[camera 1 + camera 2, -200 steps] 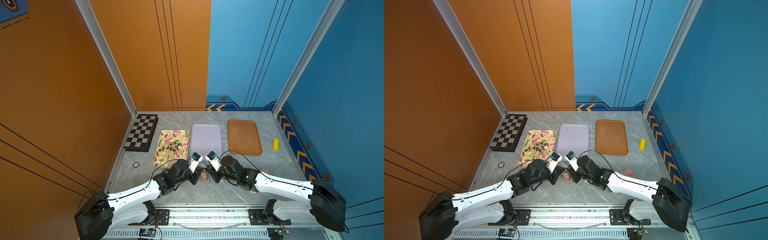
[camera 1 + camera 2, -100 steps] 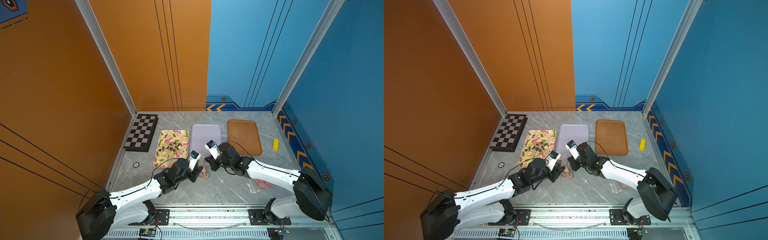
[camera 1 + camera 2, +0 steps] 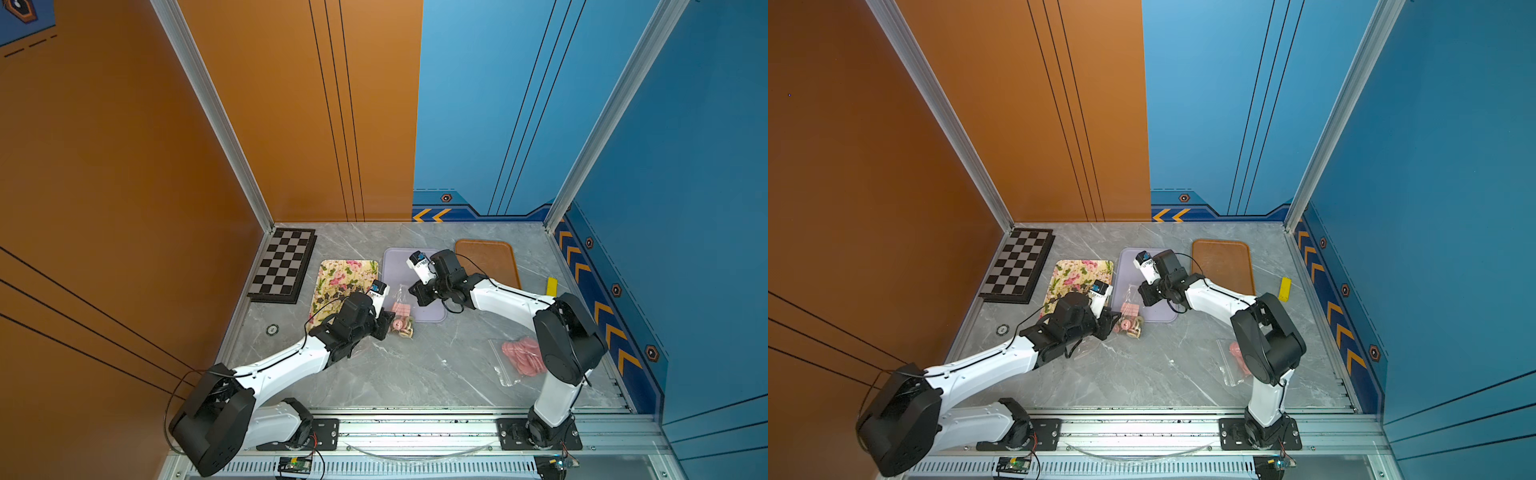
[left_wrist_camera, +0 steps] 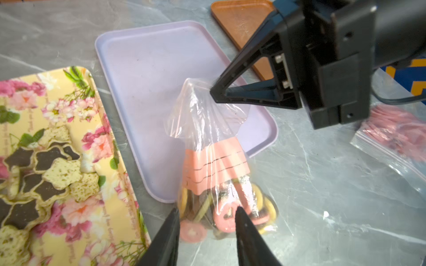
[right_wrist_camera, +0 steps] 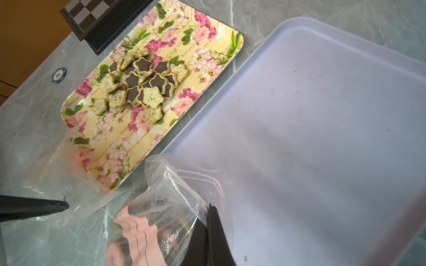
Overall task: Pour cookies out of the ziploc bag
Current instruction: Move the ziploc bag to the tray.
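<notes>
Next, my right gripper moves outward and down over the lilac tray (image 3: 399, 266) (image 5: 250, 186), then releases the bag's top edge there, since the cookie-filled end rests short of it.
The clear ziploc bag (image 3: 401, 309) (image 4: 207, 129) with a pink label stands stretched between table and lilac tray (image 3: 399, 266). Round pink, yellow and brown cookies (image 4: 230, 207) (image 3: 1129, 326) fill its lower end, which rests on the table. My right gripper (image 3: 411, 289) (image 5: 208, 211) is shut on the bag's top edge and holds it up over the tray's near end. My left gripper (image 3: 388, 322) (image 4: 207, 221) is open, its fingertips (image 4: 242, 221) left of the cookie-filled end and clear of it. Star cookies (image 5: 143, 85) lie on the floral tray (image 3: 345, 278).
A brown tray (image 3: 486, 257) lies right of the lilac one. A second bag with pink discs (image 3: 519, 357) rests by the right arm's base. A chessboard (image 3: 282, 266) sits at the far left, a yellow block (image 3: 551, 286) at the right wall. An empty clear bag (image 5: 57, 172) lies by the floral tray.
My right gripper shut on the bag's top and pulled it back and slightly down over the lilac tray. My left gripper opened and now stands just left of the bag's lower end.
</notes>
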Tool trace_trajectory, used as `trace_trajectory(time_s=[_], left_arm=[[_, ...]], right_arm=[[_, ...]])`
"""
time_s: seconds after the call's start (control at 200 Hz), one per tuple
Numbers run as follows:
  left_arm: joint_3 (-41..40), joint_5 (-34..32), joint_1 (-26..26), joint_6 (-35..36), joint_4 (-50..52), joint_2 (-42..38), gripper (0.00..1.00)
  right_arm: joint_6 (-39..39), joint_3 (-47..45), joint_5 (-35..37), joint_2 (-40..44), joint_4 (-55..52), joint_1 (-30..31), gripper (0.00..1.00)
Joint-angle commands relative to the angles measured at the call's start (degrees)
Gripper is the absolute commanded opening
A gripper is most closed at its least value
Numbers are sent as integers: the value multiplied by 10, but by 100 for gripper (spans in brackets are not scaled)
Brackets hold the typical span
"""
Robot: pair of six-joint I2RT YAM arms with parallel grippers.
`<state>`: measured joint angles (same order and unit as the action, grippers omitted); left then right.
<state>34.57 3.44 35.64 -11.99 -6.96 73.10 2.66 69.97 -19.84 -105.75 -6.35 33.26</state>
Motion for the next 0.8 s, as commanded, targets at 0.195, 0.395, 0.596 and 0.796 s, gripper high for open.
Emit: trace_trajectory(time_s=[0.195, 0.395, 0.596, 0.796], left_arm=[[11, 32, -5, -5, 43, 27, 39], [10, 27, -7, -6, 42, 27, 39], [9, 16, -9, -17, 25, 44, 39], [28, 25, -23, -25, 17, 85, 37]], right_arm=[[-45, 66, 3, -38, -43, -18, 0], [-50, 114, 8, -70, -49, -43, 0], [-54, 162, -8, -127, -74, -52, 9], [-44, 142, 48, -115, -51, -54, 64]])
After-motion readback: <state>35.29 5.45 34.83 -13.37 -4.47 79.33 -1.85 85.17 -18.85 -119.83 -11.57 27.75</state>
